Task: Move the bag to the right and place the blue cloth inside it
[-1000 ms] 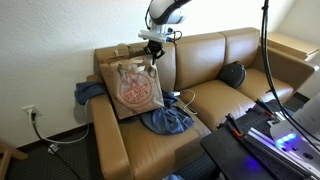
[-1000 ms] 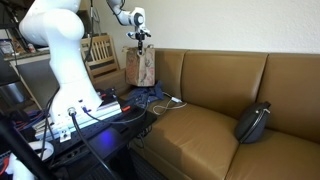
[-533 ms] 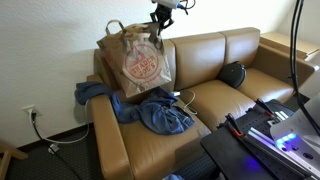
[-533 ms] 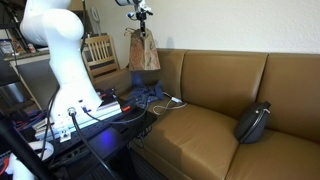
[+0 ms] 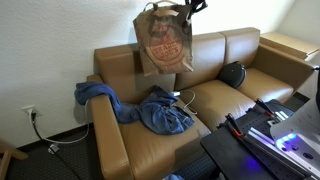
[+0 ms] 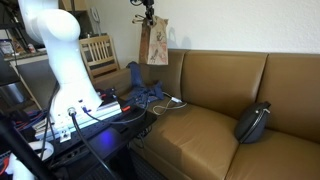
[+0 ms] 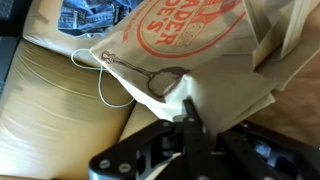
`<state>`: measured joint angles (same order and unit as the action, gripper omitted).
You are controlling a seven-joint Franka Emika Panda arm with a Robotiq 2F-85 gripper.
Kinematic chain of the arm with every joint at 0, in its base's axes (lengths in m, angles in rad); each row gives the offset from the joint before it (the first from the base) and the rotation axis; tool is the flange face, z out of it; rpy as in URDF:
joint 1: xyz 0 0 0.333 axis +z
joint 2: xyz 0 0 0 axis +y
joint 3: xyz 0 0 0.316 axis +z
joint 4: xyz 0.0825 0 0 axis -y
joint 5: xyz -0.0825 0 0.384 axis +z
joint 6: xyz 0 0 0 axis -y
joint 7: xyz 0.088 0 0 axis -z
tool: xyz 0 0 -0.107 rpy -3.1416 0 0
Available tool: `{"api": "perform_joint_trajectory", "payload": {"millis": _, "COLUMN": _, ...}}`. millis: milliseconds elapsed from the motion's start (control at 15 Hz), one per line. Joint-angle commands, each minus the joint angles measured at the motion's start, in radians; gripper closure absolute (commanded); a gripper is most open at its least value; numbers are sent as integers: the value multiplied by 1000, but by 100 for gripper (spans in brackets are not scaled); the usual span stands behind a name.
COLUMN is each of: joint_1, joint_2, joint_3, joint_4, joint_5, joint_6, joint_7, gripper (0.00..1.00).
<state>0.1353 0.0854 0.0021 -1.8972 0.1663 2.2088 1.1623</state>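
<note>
I need to move my gripper toward the dark case next. Then I should lower it and let go of the bag (image 5: 163, 42) on the seat (image 5: 211, 97) between the cable and dark case, because that seat is empty.
The tan paper bag (image 5: 163, 42) with its round red print hangs in the air above the sofa's backrest, clear of the seat. My gripper (image 5: 190, 8) holds it from the top edge. In the wrist view the gripper (image 7: 190, 115) is shut on a fold of the bag (image 7: 215, 50) by a handle. The bag (image 6: 155, 42) dangles under the gripper (image 6: 148, 12), tilted. The blue cloth (image 5: 150, 108) lies crumpled on the sofa's end seat and over its armrest, below and beside the bag. A corner of the cloth (image 7: 95, 12) shows in the wrist view.
A dark round case (image 5: 232, 73) leans at the other end of the brown sofa (image 5: 215, 100). A thin white cable (image 5: 185, 98) lies by the cloth. A wooden chair (image 6: 100, 55) stands behind the sofa's arm. A stand with equipment (image 5: 265, 135) fills the foreground.
The bag has been lifted off the sofa seat, higher and along the sofa toward the case. The blue cloth it stood on now lies uncovered.
</note>
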Motion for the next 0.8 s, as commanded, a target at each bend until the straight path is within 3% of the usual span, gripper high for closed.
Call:
{"api": "perform_joint_trajectory", "payload": {"millis": 0, "joint_1": -81, "joint_2": -185, "joint_3": -32, "joint_4": -227, "joint_5": 31, "joint_6": 61, "joint_7": 46, "gripper": 100}}
{"api": "perform_joint_trajectory", "payload": {"millis": 400, "joint_1": -247, "joint_2": -325, "joint_3": -103, "joint_4": -516, "joint_5": -27, "joint_6": 141, "joint_7": 174, "gripper": 100}}
{"api": "perform_joint_trajectory", "payload": {"millis": 533, "joint_1": -300, "joint_2": -308, "joint_3": -121, "joint_4": -580, "joint_5": -41, "joint_6": 193, "joint_7": 228, "gripper": 100}}
{"api": "perform_joint_trajectory", "payload": {"millis": 733, "joint_1": -319, "joint_2": -217, "joint_3": -136, "joint_4": -629, "joint_5": 47, "joint_6": 362, "joint_7": 279, "gripper": 100}}
